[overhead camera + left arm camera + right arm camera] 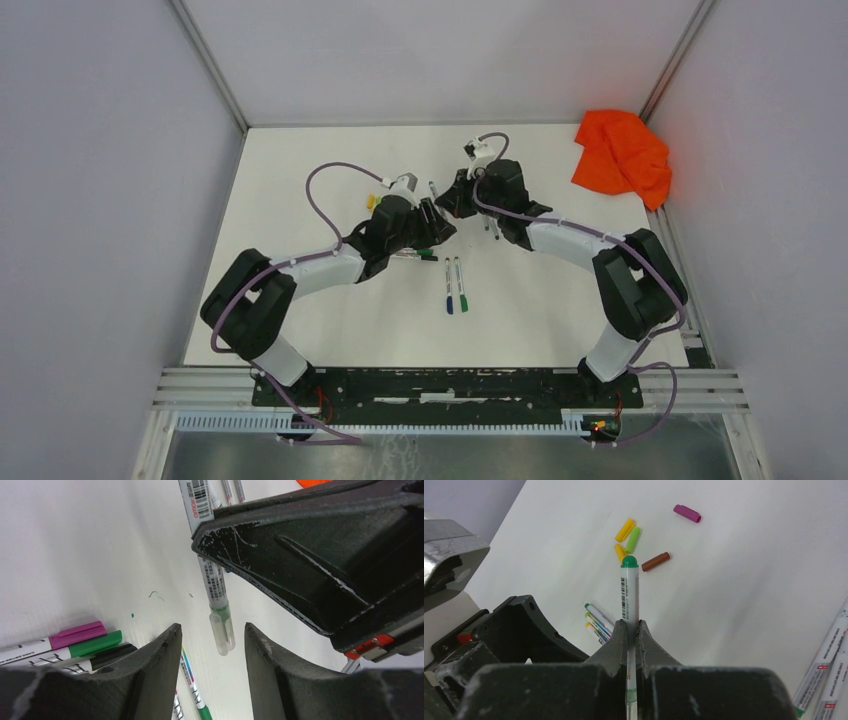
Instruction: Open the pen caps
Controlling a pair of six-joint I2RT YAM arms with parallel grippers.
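The pen's clear cover (222, 637) hangs between the left gripper's open fingers in the wrist view, so the left gripper will next move gently toward the right gripper and close around the cover.
My right gripper (632, 625) is shut on a white pen (629, 592) with a green butt end, held off the table. In the left wrist view this pen (212, 577) hangs down with a clear cover (222, 637) over its green tip. My left gripper (210, 630) is open, its fingers either side of that tip without touching it. Loose caps lie on the table beyond: magenta (687, 513), yellow (625, 529), green (633, 539) and dark red (655, 561). Capped pens, magenta (77, 633), green (95, 644) and black (112, 655), lie left of my left gripper.
Two pens (455, 286) lie side by side mid-table in front of the arms. More white pens (829, 660) lie at the right of the right wrist view. An orange cloth (622, 155) sits at the far right corner. Both grippers meet near the table's middle (445, 212).
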